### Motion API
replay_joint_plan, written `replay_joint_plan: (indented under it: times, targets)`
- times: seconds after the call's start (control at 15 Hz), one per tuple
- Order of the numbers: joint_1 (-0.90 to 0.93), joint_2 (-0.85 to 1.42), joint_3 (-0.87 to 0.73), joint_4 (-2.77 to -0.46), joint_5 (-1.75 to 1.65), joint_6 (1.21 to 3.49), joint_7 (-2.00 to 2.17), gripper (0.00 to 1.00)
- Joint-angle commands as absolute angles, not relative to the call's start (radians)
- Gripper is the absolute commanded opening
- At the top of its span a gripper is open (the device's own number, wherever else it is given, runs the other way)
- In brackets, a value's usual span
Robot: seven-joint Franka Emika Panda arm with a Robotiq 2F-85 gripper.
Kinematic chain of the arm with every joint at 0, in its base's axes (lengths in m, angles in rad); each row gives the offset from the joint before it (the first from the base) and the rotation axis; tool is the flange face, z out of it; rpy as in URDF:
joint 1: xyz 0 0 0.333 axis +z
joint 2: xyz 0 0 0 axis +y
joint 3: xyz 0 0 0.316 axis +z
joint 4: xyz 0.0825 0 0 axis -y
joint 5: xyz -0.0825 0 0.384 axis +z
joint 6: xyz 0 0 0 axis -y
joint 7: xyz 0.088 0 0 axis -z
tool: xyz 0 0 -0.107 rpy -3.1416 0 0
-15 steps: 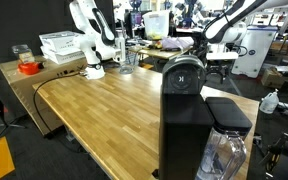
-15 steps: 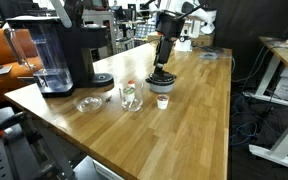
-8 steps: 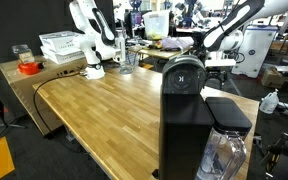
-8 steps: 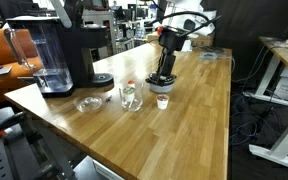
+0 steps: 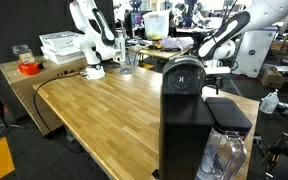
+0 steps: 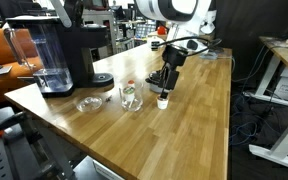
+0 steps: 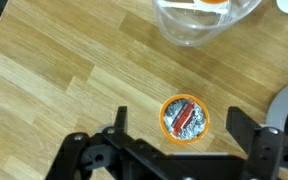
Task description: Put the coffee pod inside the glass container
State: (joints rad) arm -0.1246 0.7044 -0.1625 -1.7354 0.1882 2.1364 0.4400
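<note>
Next, my open gripper moves down until its two fingers straddle the pod's orange rim (image 6: pixel 162 99) (image 7: pixel 185 119) and closes there, as the pod already lies below their gap.
The coffee pod (image 6: pixel 163 101) is a small cup with an orange rim and foil lid, upright on the wooden table. In the wrist view the pod (image 7: pixel 184 119) sits between my two black fingers (image 7: pixel 121 120). My gripper (image 6: pixel 164 84) is open and hangs just above the pod, not closed on it. The glass container (image 6: pixel 131 96) stands just left of the pod, and its rim shows at the top of the wrist view (image 7: pixel 199 22). In an exterior view the black coffee machine (image 5: pixel 187 110) hides the pod and the glass; only my arm (image 5: pixel 221 42) shows.
A black coffee machine (image 6: pixel 72 50) with a water tank (image 6: pixel 41 58) stands at the table's back left. A shallow glass dish (image 6: pixel 87 103) lies beside the glass container. The wooden table (image 6: pixel 199 120) stretches right to its edge. A second white arm (image 5: pixel 91 35) stands at the far end.
My arm has swung and lowered, so the gripper now sits closer over the pod. The pod and the glass have not moved.
</note>
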Motion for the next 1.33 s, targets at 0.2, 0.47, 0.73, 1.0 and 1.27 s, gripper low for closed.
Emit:
replay_joint_plan:
  times: [0.2, 0.47, 0.73, 1.0, 1.27]
  targets:
    - [-0.154, 0.792, -0.148, -1.642, 0.22, 2.103, 0.408, 1.0]
    - [-0.161, 0.813, -0.143, -1.623, 0.234, 2.096, 0.405, 0.94]
    - [-0.166, 0.809, -0.139, -1.622, 0.256, 2.085, 0.396, 0.61]
    - [-0.175, 0.802, -0.144, -1.626, 0.269, 2.084, 0.396, 0.33]
    - [-0.189, 0.8, -0.144, -1.627, 0.277, 2.08, 0.391, 0.25]
